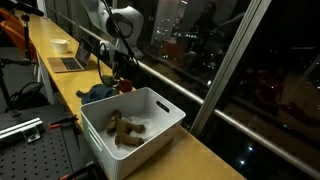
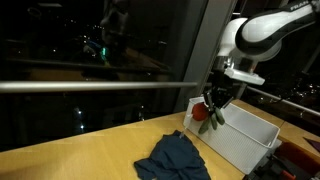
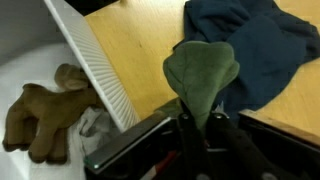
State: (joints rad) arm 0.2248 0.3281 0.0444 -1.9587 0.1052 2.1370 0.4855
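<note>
The brown plush animal lies behind the bin's side, left of my gripper in the wrist view. So next, my gripper rises over that side and releases the toy with the red body there.
My gripper is shut on a soft toy with a green leaf-shaped top and a red body. It holds the toy above the wooden counter, next to the near wall of a white plastic bin. The gripper shows in both exterior views, just outside the bin. A brown plush animal lies inside the bin. A dark blue cloth lies crumpled on the counter under and beside the gripper.
A long wooden counter runs along a dark window with a metal rail. A laptop and a white bowl stand farther along it. A metal breadboard table is beside the counter.
</note>
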